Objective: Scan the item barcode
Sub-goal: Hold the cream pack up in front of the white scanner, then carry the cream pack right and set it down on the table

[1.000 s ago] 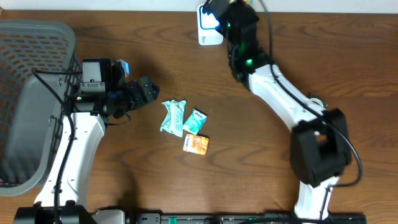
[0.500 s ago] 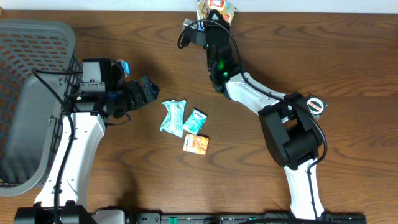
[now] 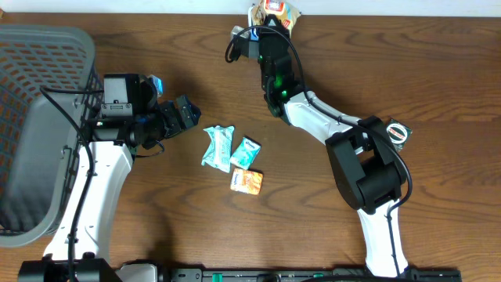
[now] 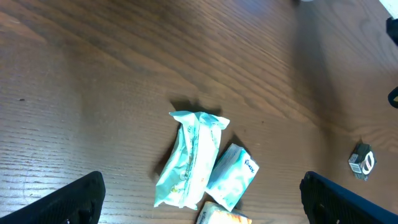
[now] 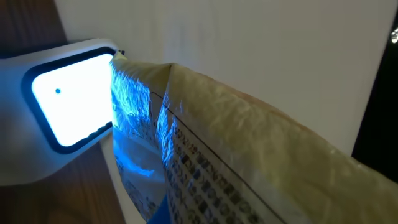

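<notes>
My right gripper needs to swing across, back and down next to release the packet, as bare tabletop (image 3: 433,147) beside the small black packet with the round logo is to its right in the overhead view.
My right gripper (image 3: 268,23) is at the table's far edge, shut on a yellowish crinkled snack packet (image 3: 275,9). Seen from the right wrist, the packet (image 5: 249,149) fills the frame with its printed side close to the glowing window of the white scanner (image 5: 65,106), and blue light falls on the foil. The packet hides my right fingers, and the arm covers the scanner from overhead. Left of centre my left gripper (image 3: 182,113) stands open and holds nothing. Its fingertips (image 4: 74,199) frame three packets lying on the table.
A long teal packet (image 3: 218,147), a small teal tissue pack (image 3: 246,153) and an orange pack (image 3: 246,181) lie together mid-table. A grey mesh basket (image 3: 39,117) stands at the left edge. A small dark box (image 3: 398,132) lies beside the right arm.
A second ago the right arm swung left and brought the packet to the far edge over the scanner. It has held still for the last half second. The left arm has not moved.
</notes>
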Controlling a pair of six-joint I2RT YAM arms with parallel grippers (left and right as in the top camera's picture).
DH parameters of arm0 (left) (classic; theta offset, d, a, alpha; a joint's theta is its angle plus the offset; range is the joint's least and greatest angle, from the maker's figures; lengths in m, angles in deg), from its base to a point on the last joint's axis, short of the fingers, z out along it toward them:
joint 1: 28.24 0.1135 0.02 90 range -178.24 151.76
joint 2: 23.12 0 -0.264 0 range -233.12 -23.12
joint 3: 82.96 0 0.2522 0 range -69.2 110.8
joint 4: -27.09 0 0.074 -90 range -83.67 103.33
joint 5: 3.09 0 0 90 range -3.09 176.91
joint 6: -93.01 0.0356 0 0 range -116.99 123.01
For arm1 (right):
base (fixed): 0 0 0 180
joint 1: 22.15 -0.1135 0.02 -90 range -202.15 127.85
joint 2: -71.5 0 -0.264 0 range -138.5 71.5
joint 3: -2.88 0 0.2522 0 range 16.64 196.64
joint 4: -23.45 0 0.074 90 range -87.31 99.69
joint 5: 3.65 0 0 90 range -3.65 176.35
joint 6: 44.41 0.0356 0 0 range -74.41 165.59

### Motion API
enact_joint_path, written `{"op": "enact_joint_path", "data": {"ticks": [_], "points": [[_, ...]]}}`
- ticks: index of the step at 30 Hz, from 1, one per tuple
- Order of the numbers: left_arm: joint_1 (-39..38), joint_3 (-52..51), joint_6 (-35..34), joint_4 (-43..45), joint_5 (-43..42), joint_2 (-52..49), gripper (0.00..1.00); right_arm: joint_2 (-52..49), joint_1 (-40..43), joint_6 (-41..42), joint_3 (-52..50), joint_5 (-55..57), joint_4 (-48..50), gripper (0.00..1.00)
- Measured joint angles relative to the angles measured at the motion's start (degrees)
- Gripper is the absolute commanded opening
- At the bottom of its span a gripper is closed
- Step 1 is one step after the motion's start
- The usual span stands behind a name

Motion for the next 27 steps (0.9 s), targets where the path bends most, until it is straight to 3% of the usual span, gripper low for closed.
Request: {"op": "enact_joint_path", "data": {"ticks": [7, 11, 20, 24, 27], "points": [[0.0, 0.0, 0.0, 0.0, 0.0, 0.0, 0.99, 0.0, 0.0, 1.4, 0.0, 0.8, -0.8, 0.01], [0.0, 0.0, 0.0, 0.0, 0.0, 0.0, 0.99, 4.7, 0.2, 9.4, 0.0, 1.4, -12.8, 0.01], [0.0, 0.0, 0.0, 0.0, 0.0, 0.0, 0.99, 33.6, 4.4, 42.8, 0.5, -10.2, -47.9, 0.01], [0.0, 0.0, 0.2, 0.1, 0.0, 0.0, 0.99, 45.7, 11.0, 62.1, 1.7, -18.6, -64.1, 0.01], [0.0, 0.0, 0.2, 0.1, 0.0, 0.0, 0.99, 49.3, 16.1, 70.8, 1.7, -21.4, -72.8, 0.01]]}}
